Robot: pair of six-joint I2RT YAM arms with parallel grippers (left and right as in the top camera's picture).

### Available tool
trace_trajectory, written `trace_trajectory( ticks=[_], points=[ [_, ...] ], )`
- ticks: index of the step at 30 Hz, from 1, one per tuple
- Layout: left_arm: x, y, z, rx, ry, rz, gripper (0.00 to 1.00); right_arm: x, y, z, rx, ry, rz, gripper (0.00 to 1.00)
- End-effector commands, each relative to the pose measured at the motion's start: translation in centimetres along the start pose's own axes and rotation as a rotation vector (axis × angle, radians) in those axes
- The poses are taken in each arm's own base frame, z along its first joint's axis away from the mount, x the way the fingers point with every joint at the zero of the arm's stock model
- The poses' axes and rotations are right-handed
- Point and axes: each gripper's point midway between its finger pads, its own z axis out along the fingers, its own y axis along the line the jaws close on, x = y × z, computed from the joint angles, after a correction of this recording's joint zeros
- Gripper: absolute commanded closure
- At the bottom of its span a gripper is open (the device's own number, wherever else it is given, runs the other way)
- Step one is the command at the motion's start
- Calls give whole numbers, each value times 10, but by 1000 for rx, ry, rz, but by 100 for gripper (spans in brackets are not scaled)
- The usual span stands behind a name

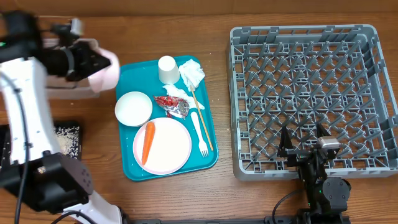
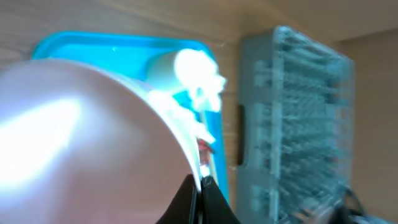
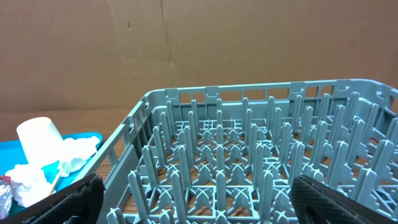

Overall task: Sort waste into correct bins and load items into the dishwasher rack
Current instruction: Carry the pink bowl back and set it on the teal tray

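I will carry the bowl over with my left gripper next, lower it and release, as the tray's bare corner by the cup lies below, to its right in the overhead view.
My left gripper (image 1: 93, 62) is shut on the rim of a small pink bowl (image 1: 107, 70) and holds it tilted above the right edge of the clear tub (image 1: 69, 93) at the back left. In the blurred left wrist view the bowl (image 2: 81, 137) fills the left half of the frame, with the jaws (image 2: 200, 186) pinching its edge. The teal tray (image 1: 127, 168) carries a second bowl (image 1: 133, 108), a cup (image 1: 168, 68), napkins (image 1: 191, 73), a foil wrapper (image 1: 173, 104), a fork (image 1: 200, 132), chopsticks (image 1: 202, 118) and a plate (image 1: 171, 148) with a carrot (image 1: 148, 142). My right gripper (image 1: 303, 140) is open and empty over the grey rack's (image 1: 373, 99) front edge.
A black tray (image 1: 76, 124) holding rice (image 1: 67, 142) lies at the left under my left arm. The right wrist view shows the rack's pegs (image 3: 249, 155), with the cup (image 3: 40, 140) and napkins (image 3: 71, 152) to their left, and my open fingers (image 3: 199, 202).
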Motion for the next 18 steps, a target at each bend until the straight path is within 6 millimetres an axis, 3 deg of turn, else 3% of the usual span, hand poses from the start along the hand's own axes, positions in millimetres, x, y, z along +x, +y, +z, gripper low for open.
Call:
trace_trajectory(
  ticks=[1, 6, 8, 13, 18],
  points=[
    [-22, 8, 10, -312, -123, -90, 96, 2, -2, 0, 10, -5, 4, 0],
    [-42, -16, 46, -400, -204, 18, 96, 1, -2, 0, 10, -5, 4, 0],
    [-44, -16, 59, -477, -221, 57, 96, 1, -2, 0, 10, -5, 4, 0],
    [-41, 6, 84, -726, -216, 117, 96, 1, -2, 0, 10, -5, 4, 0],
    [-29, 24, 119, -763, -131, 122, 96, 1, -2, 0, 10, -5, 4, 0]
  ],
)
